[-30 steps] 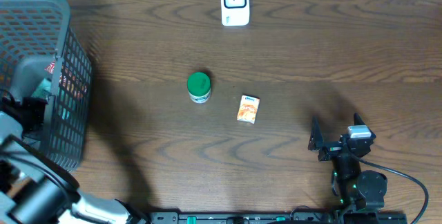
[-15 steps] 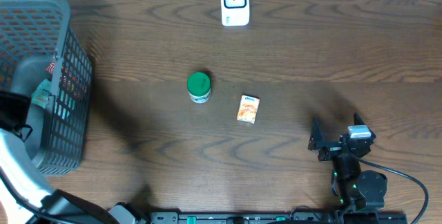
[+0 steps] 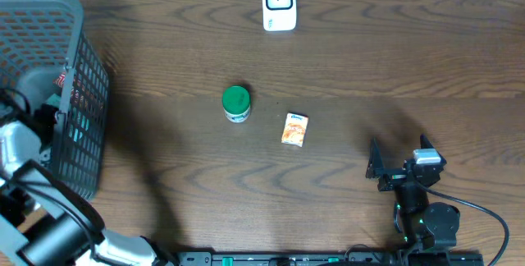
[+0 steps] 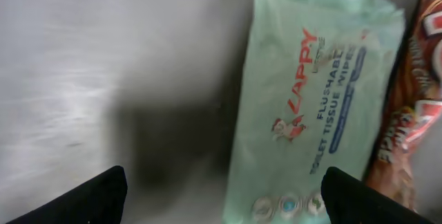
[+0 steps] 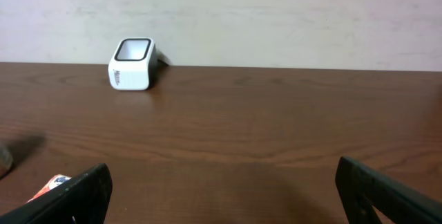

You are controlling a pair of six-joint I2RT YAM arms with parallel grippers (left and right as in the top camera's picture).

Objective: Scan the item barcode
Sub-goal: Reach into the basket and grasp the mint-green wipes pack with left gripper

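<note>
I will move my left gripper outward and down, toward the right in the wrist view, so its fingers are on both sides of the mint-green pack's printed middle (image 4: pixel 314 92), because one finger sticks out over the pack's lower corner.
My left arm (image 3: pixel 20 147) reaches down into the grey basket (image 3: pixel 82 94) at the table's left edge. In the left wrist view a mint-green pack of flushable wipes (image 4: pixel 311 106) lies on the basket floor, with a red-brown packet (image 4: pixel 414 113) against its right side. My left gripper (image 4: pixel 221 203) is open just above them, holding nothing, and its right finger is over the pack's lower corner. The white barcode scanner (image 3: pixel 279 3) stands at the table's far middle edge. My right gripper (image 3: pixel 402 167) is open and empty at the front right.
A green-lidded can (image 3: pixel 236 103) and a small orange packet (image 3: pixel 294 129) lie mid-table. From the right wrist, the scanner (image 5: pixel 131 63) is left of centre and the orange packet (image 5: pixel 48 186) pokes in at the bottom left. The basket's mesh walls surround the left arm.
My left gripper has opened wide inside the basket. The right arm, can, orange packet and scanner have not moved.
</note>
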